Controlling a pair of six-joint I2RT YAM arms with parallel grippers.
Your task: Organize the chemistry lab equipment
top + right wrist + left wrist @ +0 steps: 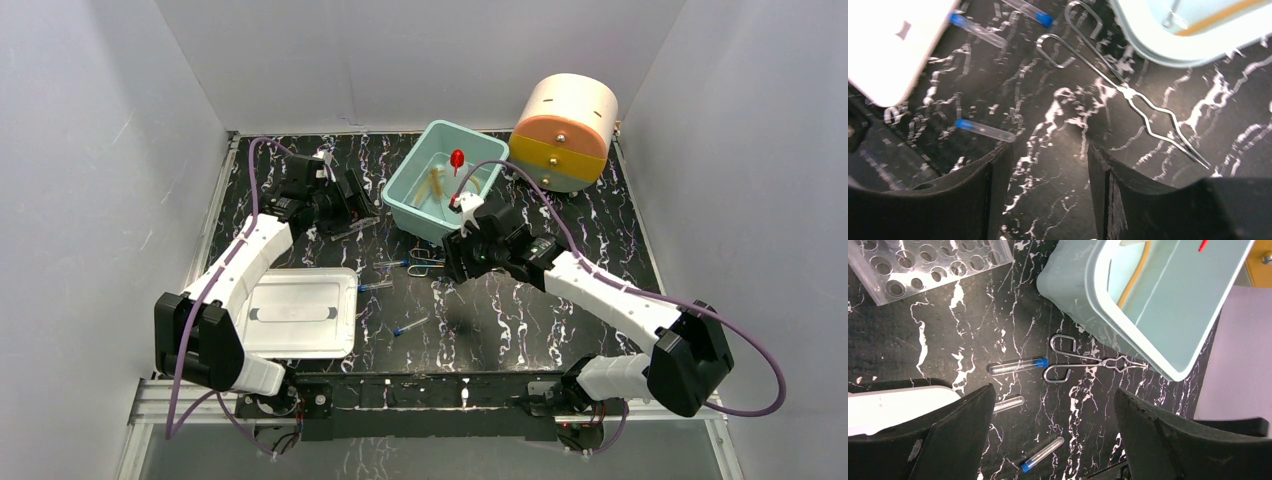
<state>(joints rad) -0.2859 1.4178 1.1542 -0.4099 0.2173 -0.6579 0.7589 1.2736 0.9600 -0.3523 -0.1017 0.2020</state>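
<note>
Next, my right gripper moves toward the right in its wrist view and down onto the tongs' narrow ends, since they lie below it on that side.
Metal tongs (426, 262) lie on the black marbled table in front of the teal bin (408, 205); they also show in the left wrist view (1088, 360) and the right wrist view (1128, 92). Thin blue-capped tubes (1018, 365) (1043, 454) (983, 130) lie loose near them. Tan rubber tubing (435, 185) and the red-nozzled wash bottle (457, 158) are inside the bin. The tube rack (923, 265) shows at the far left of the left wrist view. My left gripper (1054, 390) is open and empty above the tubes. My right gripper (1048, 150) is open and empty, beside the tongs.
A white flat lid (300, 312) lies at the front left. A round peach and yellow container (565, 130) stands at the back right. Grey walls close in the table on three sides.
</note>
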